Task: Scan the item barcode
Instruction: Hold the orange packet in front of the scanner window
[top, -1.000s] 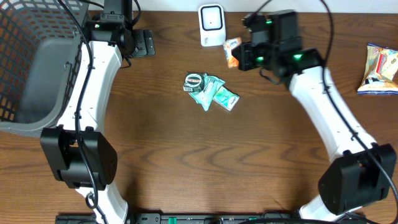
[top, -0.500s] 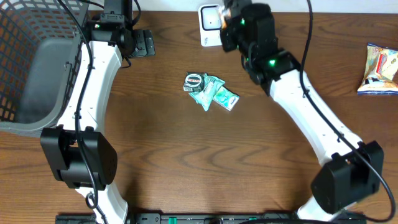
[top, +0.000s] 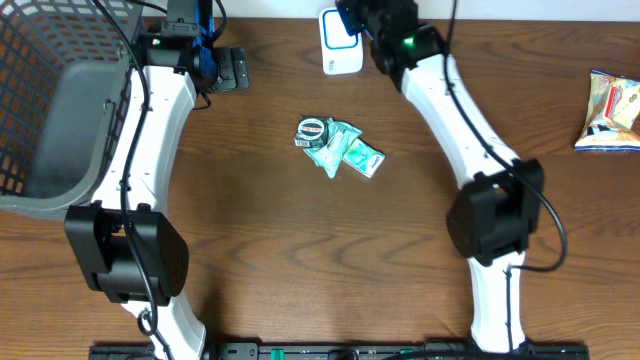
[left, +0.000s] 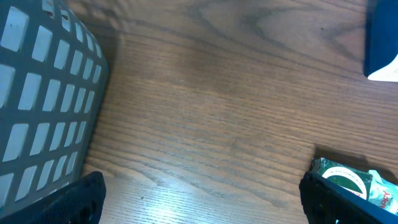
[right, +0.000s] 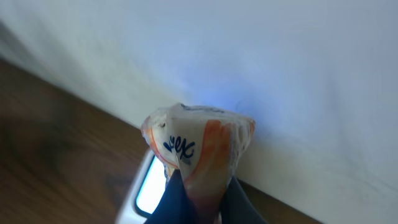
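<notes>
The right gripper goes over the scanner (top: 338, 50) next, then to the right in the overhead view and releases beside the yellow snack bag, since the wood is bare.
My right gripper (right: 200, 200) is shut on an orange-and-white packet (right: 199, 144), which sticks up from between the dark fingers. Just behind and left of the packet lies the white scanner (right: 144, 194) with its pale window. From overhead, the right gripper (top: 362, 20) hangs at the table's far edge, right beside the scanner (top: 338, 50), and the arm hides the packet. My left gripper (top: 232, 70) rests at the far left of the table. In the left wrist view the left gripper (left: 205, 208) is open wide over bare wood with nothing between its fingers.
A heap of green packets (top: 340, 147) and a round green roll (left: 347, 179) lie mid-table. A grey mesh basket (top: 50, 110) fills the left side, and its wall (left: 43, 93) is close to the left gripper. A yellow snack bag (top: 612, 108) lies at the right edge.
The right arm has swung left and toward the far edge with the packet, from right of the scanner to directly beside it. The left arm has stayed still.
</notes>
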